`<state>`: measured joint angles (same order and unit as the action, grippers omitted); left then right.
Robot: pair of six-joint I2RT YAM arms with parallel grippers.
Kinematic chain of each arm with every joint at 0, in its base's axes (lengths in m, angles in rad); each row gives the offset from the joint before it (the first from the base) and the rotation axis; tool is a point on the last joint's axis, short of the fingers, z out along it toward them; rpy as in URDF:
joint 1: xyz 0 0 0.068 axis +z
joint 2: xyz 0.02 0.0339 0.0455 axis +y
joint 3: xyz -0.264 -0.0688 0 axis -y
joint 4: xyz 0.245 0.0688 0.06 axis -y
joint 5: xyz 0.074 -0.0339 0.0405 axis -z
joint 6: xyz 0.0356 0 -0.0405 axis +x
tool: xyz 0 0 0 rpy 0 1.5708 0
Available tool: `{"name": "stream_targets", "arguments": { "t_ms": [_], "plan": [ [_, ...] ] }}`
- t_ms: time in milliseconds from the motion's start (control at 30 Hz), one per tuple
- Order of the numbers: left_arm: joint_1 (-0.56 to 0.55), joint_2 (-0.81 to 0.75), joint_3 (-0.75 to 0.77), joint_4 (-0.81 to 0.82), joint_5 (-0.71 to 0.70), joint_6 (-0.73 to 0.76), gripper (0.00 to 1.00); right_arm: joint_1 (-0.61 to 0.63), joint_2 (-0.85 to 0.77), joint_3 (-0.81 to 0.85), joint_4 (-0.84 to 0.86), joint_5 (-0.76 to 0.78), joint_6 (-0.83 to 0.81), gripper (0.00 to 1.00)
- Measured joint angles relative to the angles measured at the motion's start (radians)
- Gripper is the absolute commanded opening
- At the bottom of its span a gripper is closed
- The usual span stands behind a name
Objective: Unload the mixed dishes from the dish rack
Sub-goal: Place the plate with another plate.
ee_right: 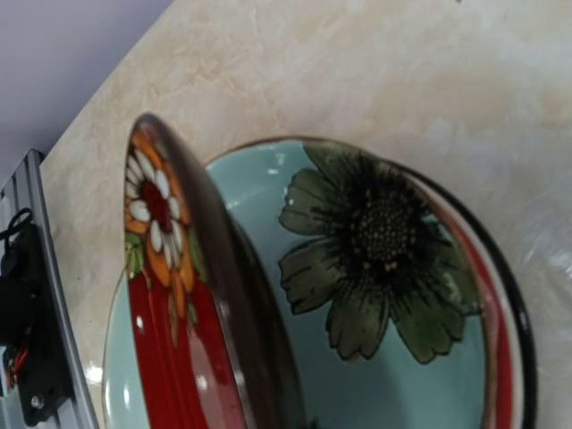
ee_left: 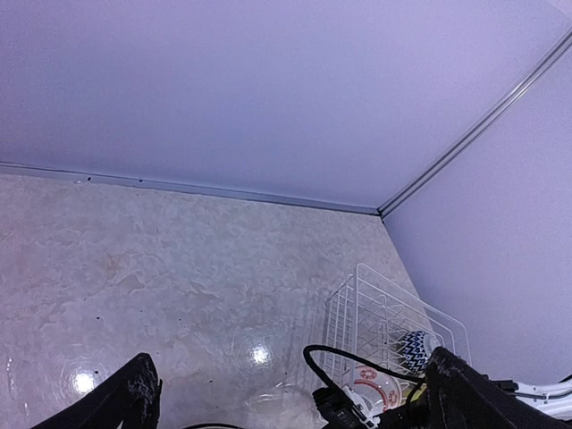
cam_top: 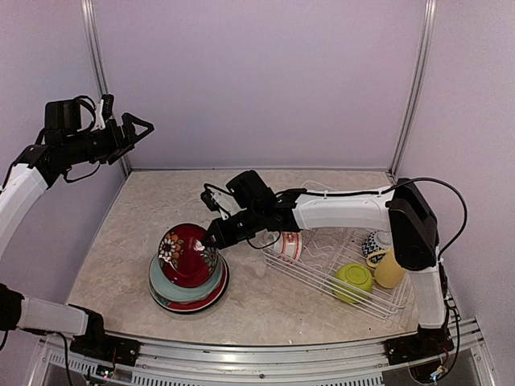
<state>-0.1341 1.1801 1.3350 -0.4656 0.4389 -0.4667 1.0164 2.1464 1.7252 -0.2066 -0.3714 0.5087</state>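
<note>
My right gripper holds the red floral plate, which still hangs tilted above the stack. Next, it needs to lower onto the pale teal plate (cam_top: pixel 172 289) (ee_right: pixel 349 308) and release the red floral plate there.
My right gripper (cam_top: pixel 216 236) reaches left and is shut on the right rim of a red floral plate (cam_top: pixel 185 253), held tilted over a stack of plates (cam_top: pixel 189 291). In the right wrist view the red plate (ee_right: pixel 174 331) stands edge-on above a pale teal plate with a dark flower (ee_right: pixel 384 268); my fingers are hidden there. The white wire dish rack (cam_top: pixel 322 269) holds a red-white bowl (cam_top: pixel 287 245), a blue-white bowl (cam_top: pixel 374 244), a lime green bowl (cam_top: pixel 354 278) and a pale yellow mug (cam_top: pixel 390 271). My left gripper (cam_top: pixel 138 129) is open and empty, raised high at the far left.
The left wrist view shows the rack (ee_left: pixel 384 304), the blue-white bowl (ee_left: pixel 413 350) and the red-white bowl (ee_left: pixel 375 386) far below. Lilac walls with metal corner posts (cam_top: pixel 410 88) enclose the marbled table (cam_top: pixel 153 209). A metal rail (cam_top: pixel 265 354) runs along the near edge.
</note>
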Motion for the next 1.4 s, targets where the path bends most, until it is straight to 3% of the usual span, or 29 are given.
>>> {"name": "stream_targets", "arguments": {
  "t_ms": [400,767,933,1167,1400],
  "plan": [
    [0.0,0.0,0.0,0.0,0.003,0.0,0.99,0.005,0.019,-0.003,0.105,-0.02,0.086,0.0],
    [0.0,0.001,0.0,0.0,0.007,0.0,0.99,0.009,0.066,-0.005,0.106,-0.034,0.102,0.11],
    [0.0,0.001,0.0,0.0,0.007,0.0,0.99,0.013,0.089,0.0,0.079,-0.033,0.1,0.26],
    [0.0,0.001,0.0,0.0,0.008,0.0,0.99,0.016,0.092,0.034,0.014,0.018,0.054,0.63],
    [0.0,0.001,0.0,0.0,0.012,0.0,0.99,0.016,0.017,0.034,-0.101,0.151,-0.015,0.73]
  ]
}}
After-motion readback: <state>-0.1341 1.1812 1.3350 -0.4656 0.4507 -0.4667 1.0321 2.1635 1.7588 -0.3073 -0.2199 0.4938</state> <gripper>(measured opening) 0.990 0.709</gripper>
